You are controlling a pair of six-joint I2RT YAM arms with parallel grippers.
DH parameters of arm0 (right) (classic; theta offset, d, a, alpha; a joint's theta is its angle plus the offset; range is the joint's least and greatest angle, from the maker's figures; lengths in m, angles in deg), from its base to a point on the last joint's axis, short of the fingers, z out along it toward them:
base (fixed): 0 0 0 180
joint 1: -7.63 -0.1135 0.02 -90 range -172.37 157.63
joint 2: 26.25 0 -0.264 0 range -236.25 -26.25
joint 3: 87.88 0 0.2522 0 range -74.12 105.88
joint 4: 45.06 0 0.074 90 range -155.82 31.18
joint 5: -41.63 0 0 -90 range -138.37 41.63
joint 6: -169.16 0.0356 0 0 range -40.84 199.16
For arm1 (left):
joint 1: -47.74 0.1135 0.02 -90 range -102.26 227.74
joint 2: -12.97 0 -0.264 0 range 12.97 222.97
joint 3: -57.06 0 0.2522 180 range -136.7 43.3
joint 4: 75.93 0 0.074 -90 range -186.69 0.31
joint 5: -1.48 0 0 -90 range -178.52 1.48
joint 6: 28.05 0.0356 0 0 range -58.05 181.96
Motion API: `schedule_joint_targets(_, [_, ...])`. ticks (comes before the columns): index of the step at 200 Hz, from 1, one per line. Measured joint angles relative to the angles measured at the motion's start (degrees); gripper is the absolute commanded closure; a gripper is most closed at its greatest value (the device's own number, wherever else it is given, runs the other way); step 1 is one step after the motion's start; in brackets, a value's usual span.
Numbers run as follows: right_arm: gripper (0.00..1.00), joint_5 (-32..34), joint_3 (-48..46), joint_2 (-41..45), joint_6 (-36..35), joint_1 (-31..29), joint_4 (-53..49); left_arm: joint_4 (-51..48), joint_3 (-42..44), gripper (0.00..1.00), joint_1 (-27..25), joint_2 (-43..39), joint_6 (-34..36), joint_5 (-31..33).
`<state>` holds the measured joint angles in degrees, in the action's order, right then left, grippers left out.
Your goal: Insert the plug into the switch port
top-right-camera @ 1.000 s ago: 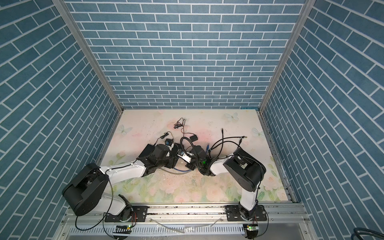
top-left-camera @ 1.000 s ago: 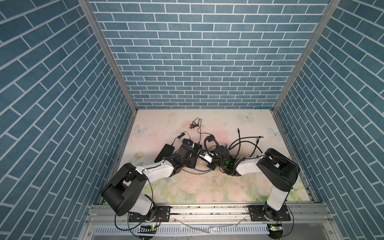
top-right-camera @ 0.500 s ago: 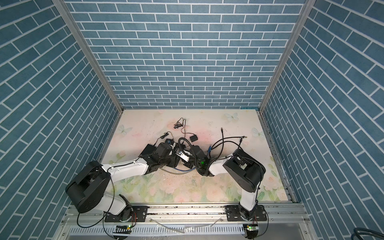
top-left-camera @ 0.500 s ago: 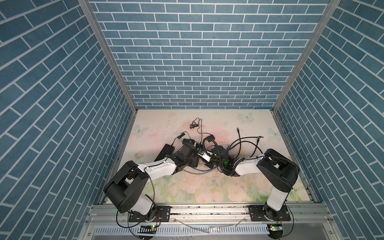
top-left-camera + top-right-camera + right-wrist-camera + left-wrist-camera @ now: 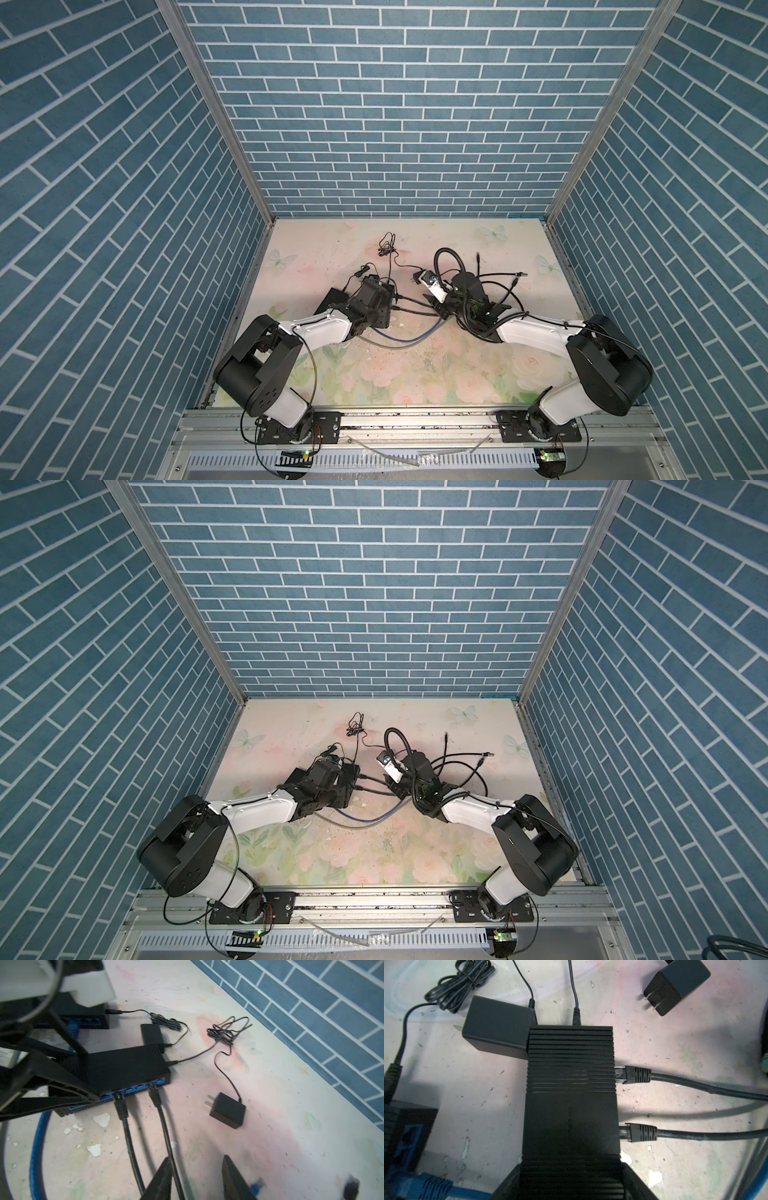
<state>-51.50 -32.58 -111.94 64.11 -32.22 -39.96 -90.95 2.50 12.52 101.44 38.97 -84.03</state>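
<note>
I will next move my open right gripper away from the switch (image 5: pixel 386 316) and down onto the boot of a loose black plug (image 5: pixel 514 281), because it lies unplugged on the table.
The switch (image 5: pixel 571 1084) is a black ribbed box with a row of blue ports (image 5: pixel 133 1089) along one side. My left gripper (image 5: pixel 571 1164) is shut on it, one finger against each long side. Two black plugs sit in the ports. One plug (image 5: pixel 153 1091) is near the far end and the other plug (image 5: pixel 120 1101) is nearer my left fingers. My right gripper (image 5: pixel 196 1157) is open and stands back from the ports. The cable (image 5: pixel 166 1134) of the far plug runs along the inside of one finger, which does not pinch it. In a top view my right gripper (image 5: pixel 436 311) is right of the switch (image 5: pixel 386 316).
A second black switch (image 5: pixel 83 1020) with a blue cable (image 5: pixel 35 1147) lies beyond the left arm. Two black power adapters (image 5: pixel 227 1110) (image 5: pixel 496 1026) and a bundled wire (image 5: pixel 226 1032) lie near the switch. Loose black cables (image 5: pixel 498 286) spread at the right. The blue brick wall (image 5: pixel 311 1012) is close by.
My right gripper has opened and drawn back to the right, away from the switch. The plug it was shut on stays in its port. The left gripper keeps its hold.
</note>
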Motion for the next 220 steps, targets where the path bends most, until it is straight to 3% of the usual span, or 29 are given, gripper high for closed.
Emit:
schedule_joint_targets(32, [0.60, 0.00, 0.22, 2.14, -0.02, 5.09, -5.53, 0.35, 0.09, 0.32, 0.07, 0.02, 0.48, -0.26])
schedule_joint_targets(62, [0.60, 0.35, 1.20, 1.79, -3.69, 8.76, -10.54, 1.44, 1.18, 0.23, 0.07, -1.44, 1.88, -0.94])
schedule_joint_targets(81, [0.61, -0.26, 2.56, 0.83, -7.48, 10.99, -12.83, 1.90, 1.55, 0.01, 0.09, -3.43, 3.32, -1.36])
schedule_joint_targets(136, [0.65, -5.57, 8.07, -3.69, -19.21, 18.12, -19.04, 3.43, 1.57, 0.00, 0.09, -7.85, 6.19, -2.62])
schedule_joint_targets(187, [0.65, -12.85, 9.40, -9.07, -33.38, 19.41, -26.86, 6.21, 1.88, 0.00, 0.11, -8.22, 7.13, -4.72])
schedule_joint_targets(220, [0.65, -14.60, 12.37, -12.81, -37.79, 19.47, -29.22, 6.29, 1.88, 0.00, 0.11, -8.20, 7.28, -5.64])
